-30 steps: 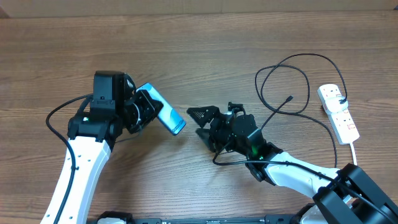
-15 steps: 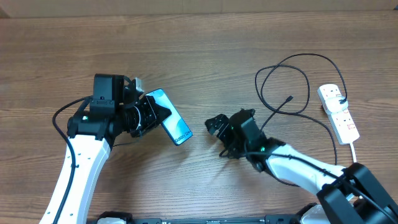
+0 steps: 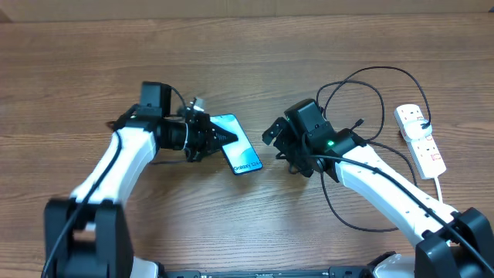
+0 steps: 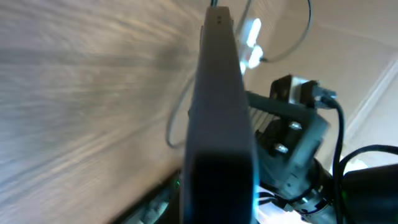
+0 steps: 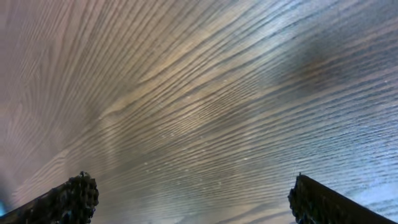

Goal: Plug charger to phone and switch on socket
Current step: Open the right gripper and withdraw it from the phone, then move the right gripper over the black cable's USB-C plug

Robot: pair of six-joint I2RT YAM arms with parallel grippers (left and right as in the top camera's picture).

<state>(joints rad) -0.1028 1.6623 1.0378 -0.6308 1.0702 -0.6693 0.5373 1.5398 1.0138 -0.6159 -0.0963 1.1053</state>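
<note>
My right gripper swings away from the phone next, toward the charger's loops, then comes down to the connector (image 3: pixel 358 123).
The phone (image 3: pixel 241 154), with its light blue screen up, hangs above the middle of the table, and my left gripper (image 3: pixel 222 141) is shut on its left end. In the left wrist view the phone (image 4: pixel 221 93) runs edge-on up the middle and hides the fingers. My right gripper (image 3: pixel 276 145) stands open just right of the phone, apart from it. Its fingertips (image 5: pixel 74 196) frame bare wood with nothing between them. The charger (image 3: pixel 355 96) lies looped at the back right, its connector tip (image 3: pixel 360 122) close behind the right wrist. The socket (image 3: pixel 421 139) lies at the far right.
The socket's white cord (image 3: pixel 441 185) runs toward the front edge at the right. The charger's own thin black cable runs across the table under the right arm (image 3: pixel 378 181) to its connector tip. The right arm's housing (image 4: pixel 292 134) shows beyond the phone in the left wrist view.
My left gripper has carried the phone right toward the table's middle, turning its screen up. The right arm has swung back and right, toward the charger loops, still open.
</note>
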